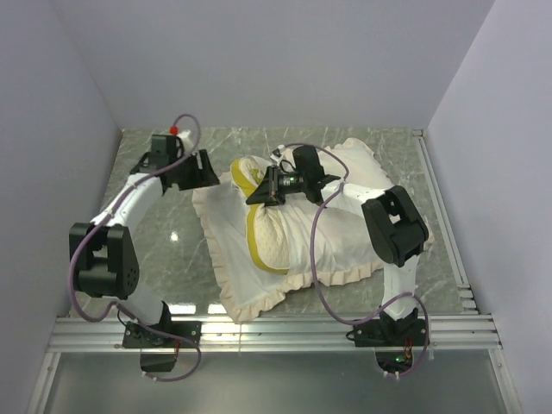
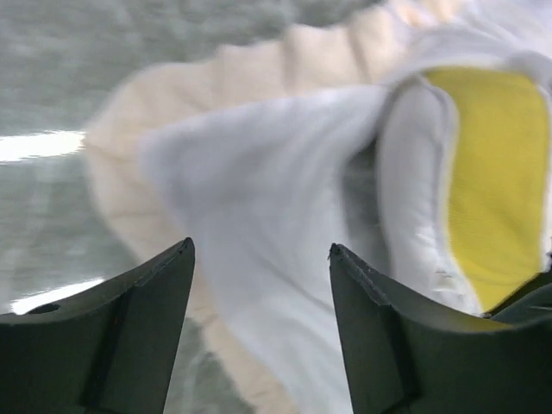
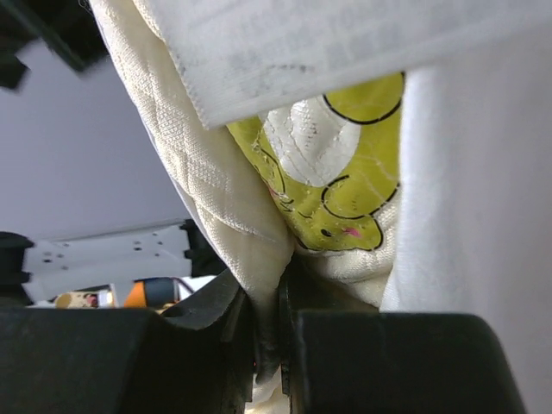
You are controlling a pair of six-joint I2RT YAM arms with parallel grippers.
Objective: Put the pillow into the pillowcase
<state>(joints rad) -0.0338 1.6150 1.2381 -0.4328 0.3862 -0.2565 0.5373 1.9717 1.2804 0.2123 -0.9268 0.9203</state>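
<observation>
My left gripper comes down onto the white pillowcase fabric near its ruffled far corner (image 1: 221, 197) (image 2: 231, 172) next, because the pillow's yellow edge beside it still lies uncovered.
The pillowcase (image 1: 226, 246) lies spread on the table, white face up, with cream ruffled trim around it. The pillow (image 1: 245, 172), cream with a yellow edge band, rests on its middle, partly wrapped by white fabric. My right gripper (image 1: 256, 191) is shut on the pillow's middle. In the right wrist view the gripper (image 3: 280, 302) pinches the pillow's quilted cream fabric (image 3: 216, 190) beside a yellow cartoon mark, under a white pillowcase hem (image 3: 302, 52). My left gripper (image 1: 210, 170) hovers open just left of the pillow. In its own view the left gripper (image 2: 261, 250) stands over the pillowcase (image 2: 259, 172), the pillow's yellow band (image 2: 496, 172) to the right.
The grey marble table (image 1: 155, 259) is boxed in by pale walls on the left, back and right. Aluminium rails (image 1: 276, 328) run along the near edge by the arm bases, and another rail (image 1: 444, 224) lines the right side.
</observation>
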